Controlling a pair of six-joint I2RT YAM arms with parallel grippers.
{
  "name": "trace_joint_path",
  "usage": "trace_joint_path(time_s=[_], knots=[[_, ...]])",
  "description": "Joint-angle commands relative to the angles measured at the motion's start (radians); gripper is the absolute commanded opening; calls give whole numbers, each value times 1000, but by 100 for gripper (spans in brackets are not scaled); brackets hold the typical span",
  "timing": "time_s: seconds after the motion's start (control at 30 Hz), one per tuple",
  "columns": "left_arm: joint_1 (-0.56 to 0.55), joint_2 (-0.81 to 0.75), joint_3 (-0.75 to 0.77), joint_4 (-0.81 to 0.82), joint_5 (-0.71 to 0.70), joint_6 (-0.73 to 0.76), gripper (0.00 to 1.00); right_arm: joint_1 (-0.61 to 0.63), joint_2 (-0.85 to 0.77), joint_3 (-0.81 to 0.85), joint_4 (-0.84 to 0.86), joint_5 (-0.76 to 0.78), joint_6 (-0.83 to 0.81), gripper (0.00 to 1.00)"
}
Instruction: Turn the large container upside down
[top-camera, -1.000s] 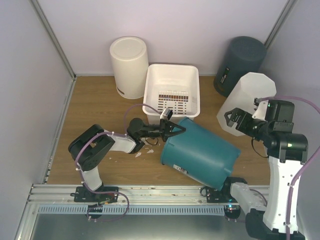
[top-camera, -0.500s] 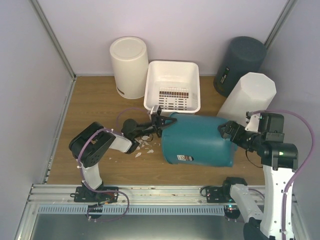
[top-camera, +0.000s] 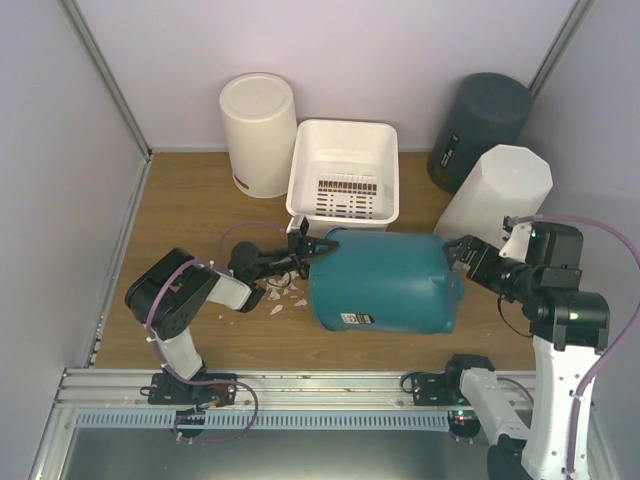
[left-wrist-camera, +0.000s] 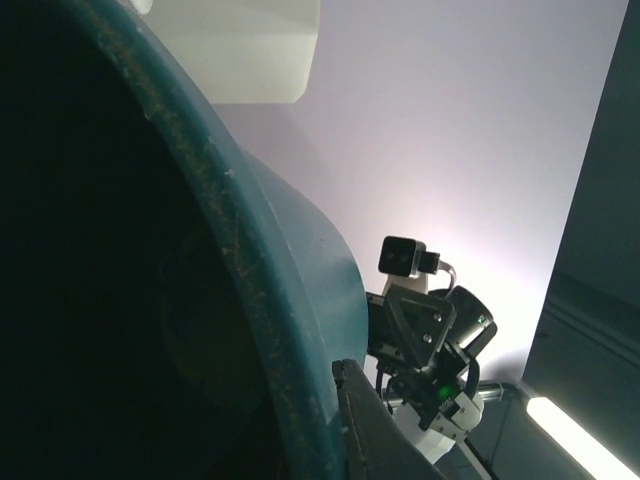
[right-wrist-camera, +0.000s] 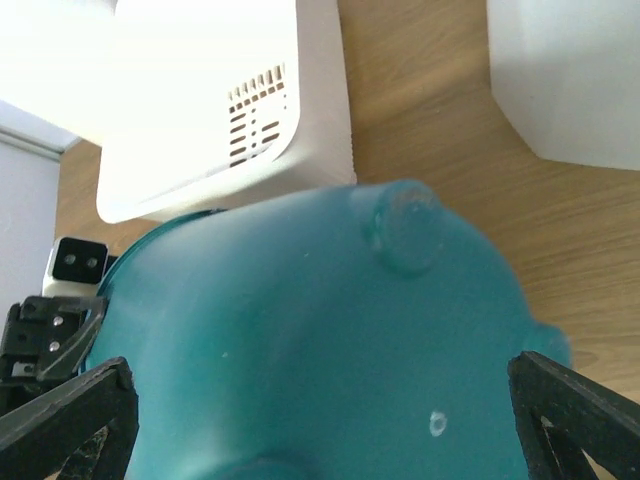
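The left gripper will next pull the container's held rim toward the white scraps and release it, as they are to the gripper's left in the top view.
The large teal container (top-camera: 385, 285) lies on its side on the wooden table, its mouth facing left and its base facing right. My left gripper (top-camera: 312, 250) is shut on its rim (left-wrist-camera: 250, 280): one finger (left-wrist-camera: 360, 420) lies on the outside wall, and the other is hidden in the dark inside. My right gripper (top-camera: 468, 262) is open at the base, its fingers spread wide. The base (right-wrist-camera: 320, 300) fills the right wrist view between the fingers (right-wrist-camera: 70, 410).
A white slotted basket (top-camera: 343, 175) stands just behind the container. A white round bin (top-camera: 258, 133) is at the back left, a dark grey bin (top-camera: 480, 128) at the back right, and a white angular bin (top-camera: 497, 195) beside my right arm. White scraps (top-camera: 285, 295) lie under the left gripper.
The container has swung from a slant to lie straight across the table and shifted left. My left gripper drew back left with the rim. My right gripper came down to the base.
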Motion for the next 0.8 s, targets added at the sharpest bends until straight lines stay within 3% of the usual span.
trace_joint_path(time_s=[0.0,0.3,0.37,0.43,0.77], knots=[[35,-19,-67,235,124,-22,1,6,-19,-5,-5,61,21,100],[100,-42,-152,275,134,-31,0,7,-78,-186,-4,168,25,100],[106,-46,-155,273,139,-33,4,6,-91,-213,-4,193,37,100],[108,-53,-158,270,142,-33,9,6,-99,-239,-3,196,48,100],[119,-101,-205,198,184,24,8,6,-199,-339,102,152,192,100]])
